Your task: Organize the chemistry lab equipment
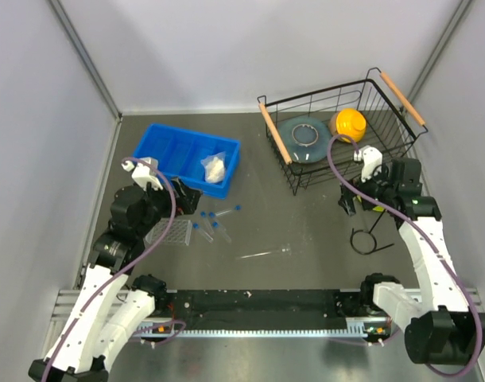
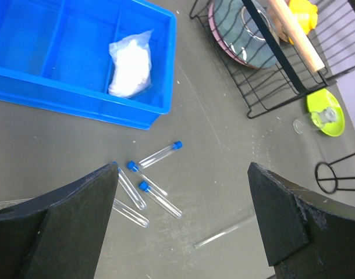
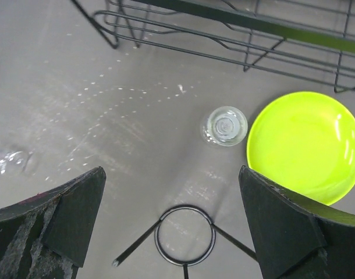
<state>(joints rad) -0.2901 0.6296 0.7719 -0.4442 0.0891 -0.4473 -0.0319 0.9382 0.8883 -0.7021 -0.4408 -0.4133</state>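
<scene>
My right gripper moves outward past the ring stand next and lowers around the small clear cup point(image 3: 224, 125), since it stands beyond my open fingers beside the green dish.
Several blue-capped test tubes point(image 2: 159, 199) lie loose on the table, also in the top view point(image 1: 214, 224). The clear tube rack point(image 1: 169, 232) lies left of them. A thin glass rod point(image 2: 222, 235) lies to their right. A white packet point(image 2: 131, 67) sits in the blue bin point(image 2: 43, 52). My left gripper point(image 2: 183, 180) is open and empty above the tubes. The black ring stand point(image 3: 185, 235) and the small clear cup point(image 3: 224, 125) lie below my right gripper point(image 3: 171, 174), which is open and empty.
A black wire basket point(image 1: 338, 131) at the back right holds a grey dish point(image 1: 304, 137) and an orange dish point(image 1: 350, 123). A green dish point(image 3: 305, 145) lies beside the cup, in front of the basket. Grey walls close in the table.
</scene>
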